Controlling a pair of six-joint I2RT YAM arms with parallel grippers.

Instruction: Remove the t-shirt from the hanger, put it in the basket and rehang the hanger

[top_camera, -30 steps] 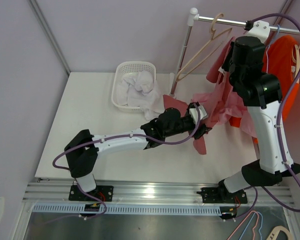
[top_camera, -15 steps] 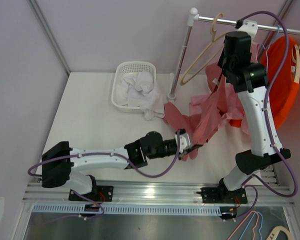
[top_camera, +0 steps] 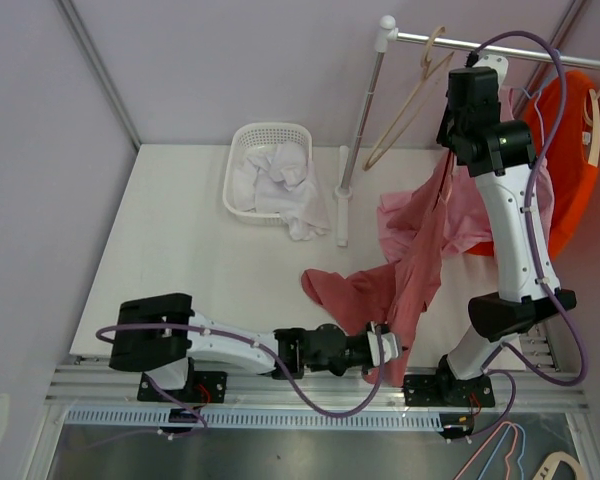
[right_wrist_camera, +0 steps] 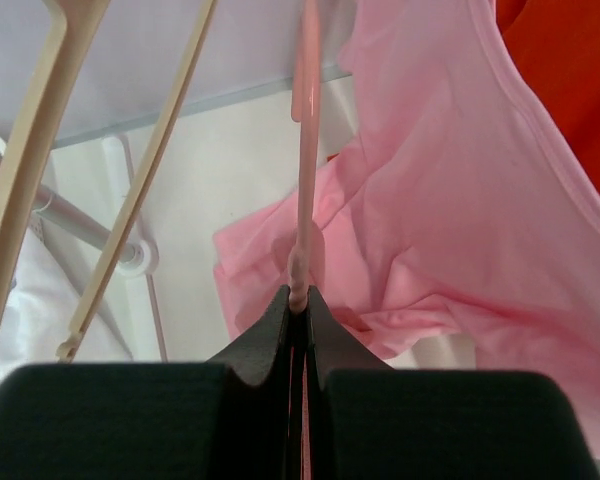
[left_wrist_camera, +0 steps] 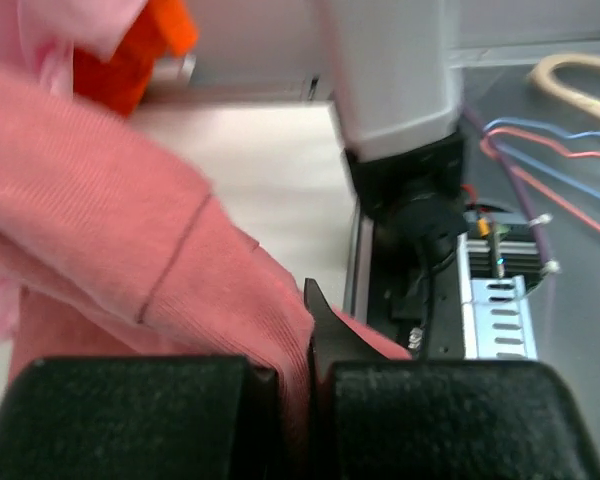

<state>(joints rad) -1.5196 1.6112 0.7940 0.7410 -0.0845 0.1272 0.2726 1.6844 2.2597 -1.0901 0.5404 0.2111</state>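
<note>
The pink hanger's hook goes up with my right gripper next, since it is clear of the rack's bar. Then it comes down over the bar (top_camera: pixel 466 44) beside the beige hanger for release.
The pink t-shirt (top_camera: pixel 412 245) hangs stretched from the rack area down to the table's near edge. My left gripper (top_camera: pixel 387 346) lies low at that edge and is shut on a fold of the shirt's hem (left_wrist_camera: pixel 230 300), with cloth pinched between the jaws (left_wrist_camera: pixel 300 345). Up by the rail, my right gripper (right_wrist_camera: pixel 300 300) is shut on the thin pink hanger (right_wrist_camera: pixel 306 150), and the shirt (right_wrist_camera: pixel 450 200) drapes beside and below it. In the top view the right arm (top_camera: pixel 485 130) covers most of the hanger.
A white basket (top_camera: pixel 242 140) of white clothes sits at the back left. The rack pole (top_camera: pixel 362 110) stands on its base (top_camera: pixel 342 215), and a beige hanger (top_camera: pixel 405 105) hangs on the rail. An orange garment (top_camera: pixel 570 150) hangs at the right. Loose hangers (top_camera: pixel 510 455) lie below the table.
My left gripper closed on the shirt and drew back to the near edge, pulling the cloth down and out. The right arm shifted slightly left, still holding the hanger.
</note>
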